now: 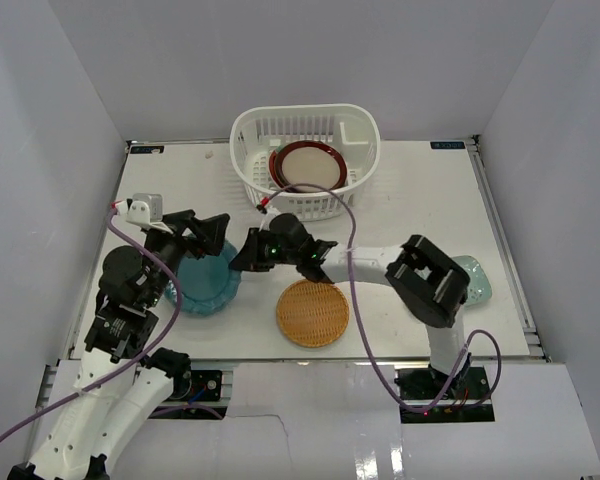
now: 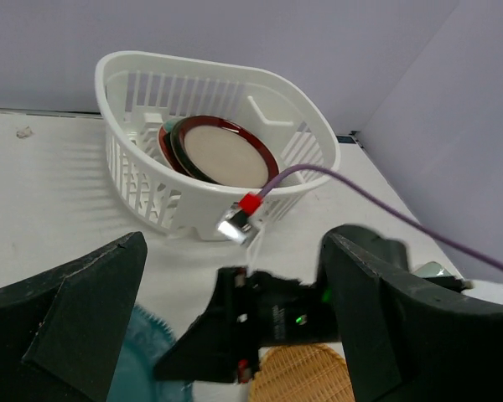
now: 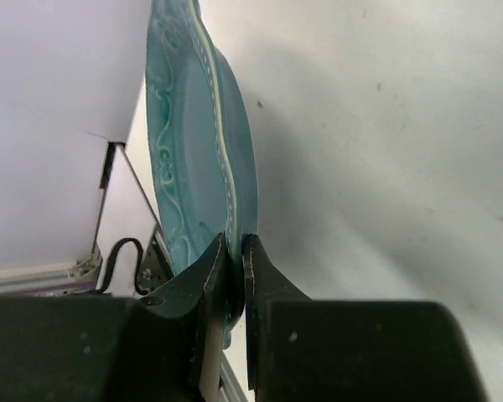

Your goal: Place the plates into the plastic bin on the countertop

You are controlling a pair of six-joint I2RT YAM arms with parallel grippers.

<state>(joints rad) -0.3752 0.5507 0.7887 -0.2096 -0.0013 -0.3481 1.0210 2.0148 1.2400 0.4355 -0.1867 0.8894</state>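
My right gripper raises the teal plate outward next, lowers it against the maroon-rimmed plate [image 1: 306,166] and releases. The bin [image 1: 360,128] where plates lean stands outward of it.
The white plastic bin [image 1: 360,128] stands at the back centre of the countertop [image 1: 420,200]. A maroon-rimmed cream plate [image 1: 306,166] leans inside it, with other plate rims behind it [image 2: 172,138]. The teal scalloped plate [image 1: 202,285] hangs in the air at the front left. My right gripper [image 1: 240,262] is shut on its right rim, and the right wrist view shows the fingers [image 3: 214,268] pinching the plate [image 3: 193,151]. My left gripper [image 1: 205,233] is open and empty above the plate's far edge. The tan woven plate [image 1: 312,312] lies at front centre. The pale mint plate [image 1: 477,280] is half hidden by the right arm.
Pale grey walls close in the countertop on three sides. A purple cable [image 1: 348,215] loops from the right wrist past the bin's front. In the left wrist view the right gripper's body [image 2: 272,318] sits between my open fingers [image 2: 75,318], with the bin [image 2: 142,172] beyond.
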